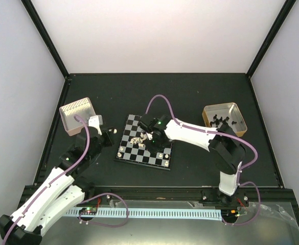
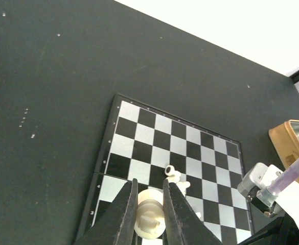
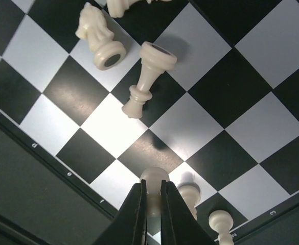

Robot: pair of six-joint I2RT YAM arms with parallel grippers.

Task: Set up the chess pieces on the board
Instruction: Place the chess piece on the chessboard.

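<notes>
Next, my left gripper moves back over the board and down and releases the round-based piece. The board's near row (image 1: pixel 139 158) lies below and to its right in the top view.
The board (image 1: pixel 139 153) lies mid-table, between the two arms. A small heap of cream chess pieces (image 1: pixel 136 139) lies toppled near its centre, and a few stand along its near-right edge (image 1: pixel 161 155). My left gripper (image 1: pixel 110 136) is at the board's left edge. In the left wrist view this gripper (image 2: pixel 150 190) is shut on a cream round-based piece (image 2: pixel 150 220) above the board (image 2: pixel 164 138). My right gripper (image 3: pixel 153 186) is shut on a cream pawn (image 3: pixel 154 176) just over a corner of the board (image 3: pixel 200 122). Beside it stand two pawns (image 3: pixel 190 196); a knight (image 3: pixel 98 35) lies toppled further off.
A tan tin (image 1: pixel 77 115) with no pieces visible in it sits at the left behind my left arm. Another tin (image 1: pixel 224 120) with several black pieces sits at the right. A purple cable loops over the right arm above the board. White walls ring the black table.
</notes>
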